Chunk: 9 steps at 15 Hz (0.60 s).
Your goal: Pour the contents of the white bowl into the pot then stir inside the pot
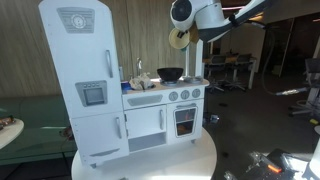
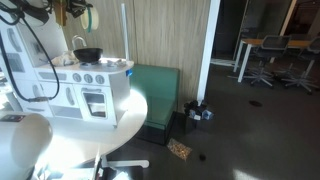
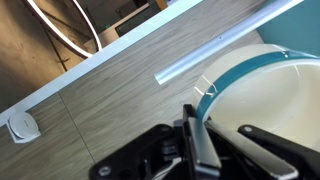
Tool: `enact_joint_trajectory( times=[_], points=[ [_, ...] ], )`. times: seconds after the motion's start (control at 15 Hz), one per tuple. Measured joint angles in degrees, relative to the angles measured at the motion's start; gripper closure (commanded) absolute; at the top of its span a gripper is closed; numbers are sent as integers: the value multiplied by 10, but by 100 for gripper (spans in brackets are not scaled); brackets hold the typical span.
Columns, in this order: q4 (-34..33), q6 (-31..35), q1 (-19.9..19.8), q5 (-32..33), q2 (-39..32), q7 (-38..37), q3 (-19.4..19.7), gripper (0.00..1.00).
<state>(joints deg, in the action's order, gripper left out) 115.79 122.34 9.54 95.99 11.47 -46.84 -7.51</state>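
Note:
The bowl hangs tilted, so my gripper needs to lower to the clear stove top beside the pot below it, turn level and release the bowl's rim.
The white bowl (image 3: 270,90) has a teal rim. My gripper (image 3: 203,122) is shut on its rim in the wrist view. In both exterior views the bowl (image 1: 178,39) (image 2: 82,17) hangs tilted in my gripper (image 1: 184,30), high above the toy stove. The dark, wide, shallow pot (image 1: 171,73) (image 2: 88,54) stands on the stove top, below the bowl. What is inside the pot cannot be seen.
The white toy kitchen (image 1: 90,80) with fridge, sink tap (image 1: 139,68) and oven (image 1: 186,118) stands on a round white table (image 1: 150,162). A green bench (image 2: 155,88) is against the wood-panelled wall. Small items lie on the floor (image 2: 197,112). Office chairs (image 2: 262,58) stand behind.

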Motion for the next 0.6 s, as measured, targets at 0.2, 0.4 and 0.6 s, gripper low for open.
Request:
enact_joint_trajectory(
  times=[0.2,0.4,0.6],
  points=[
    [-7,24,0,-156,50,98,41,97],
    [-7,23,-1,-307,81,206,87,97],
    [-7,11,-21,-451,93,317,113,97]
  ],
)
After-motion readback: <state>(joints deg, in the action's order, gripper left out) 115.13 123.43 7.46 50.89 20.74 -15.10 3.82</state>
